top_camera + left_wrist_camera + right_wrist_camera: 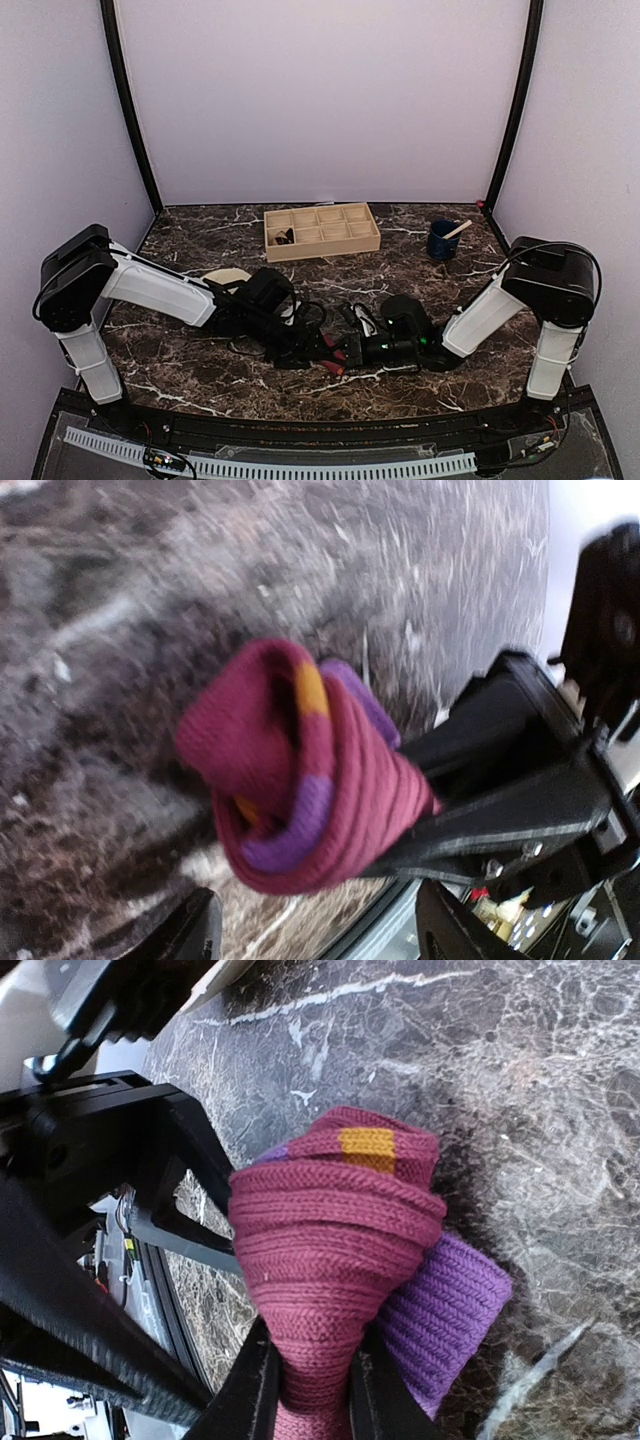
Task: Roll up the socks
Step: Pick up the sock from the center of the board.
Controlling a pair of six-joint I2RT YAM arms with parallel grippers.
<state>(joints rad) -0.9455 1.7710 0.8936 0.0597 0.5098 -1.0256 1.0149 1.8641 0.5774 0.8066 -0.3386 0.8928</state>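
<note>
I will tilt my left gripper flatter and slide it to the right in the top view around the roll's loose wide end, because the roll's wide end is that way.
The magenta-purple sock, with an orange patch and a purple cuff, is wound into a tight roll. My right gripper is shut on the roll's narrow end, holding it just above the marble table at front centre. My left gripper faces the roll from the other side. It is open, with its fingers wide apart below the roll and not touching it.
A wooden divided box stands at the back centre with something dark in one cell. A blue cup holding a stick stands at the back right. A beige plate lies behind my left arm. The table's front edge is close below the grippers.
</note>
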